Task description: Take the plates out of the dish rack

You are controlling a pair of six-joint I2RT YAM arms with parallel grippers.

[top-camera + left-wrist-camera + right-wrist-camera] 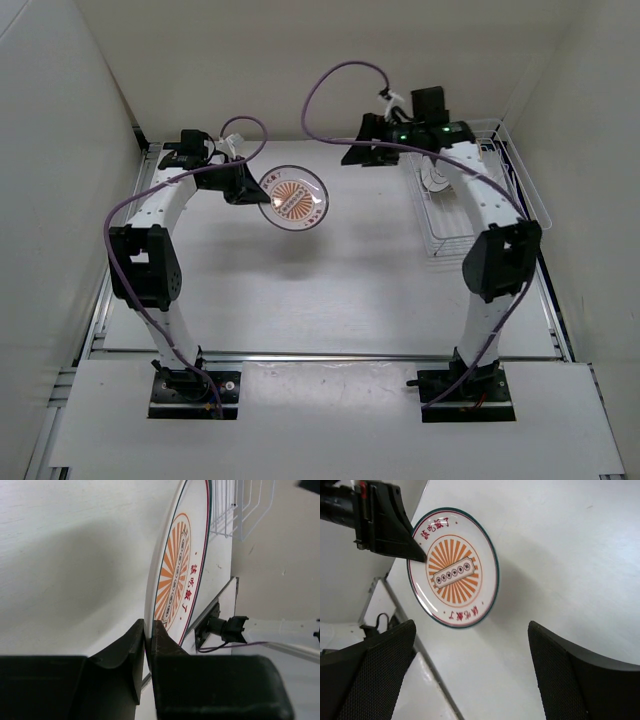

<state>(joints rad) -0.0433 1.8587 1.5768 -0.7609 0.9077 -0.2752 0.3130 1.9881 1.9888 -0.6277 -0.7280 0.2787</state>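
The plate goes with my left gripper to the gripper's left in the top view next, then down onto the table's bare back corner below for release.
My left gripper [250, 187] is shut on the rim of the white plate with the orange sunburst pattern [293, 198] and holds it tilted above the table at the back left. The left wrist view shows the plate [182, 565] edge-on, with its rim pinched between my fingers [148, 630]. My right gripper [352, 155] is open and empty, to the right of that plate. In its wrist view [470, 645] it faces the plate [452, 567]. The white wire dish rack [475, 215] stands at the back right with one white plate [437, 178] in it, partly hidden by my right arm. No tan-yellow plates show.
White walls close in the table on the left, back and right. A metal rail [330, 355] runs along the table's near edge. Purple cables [330, 80] loop over both arms. The rack's wires [235, 510] show at the top of the left wrist view.
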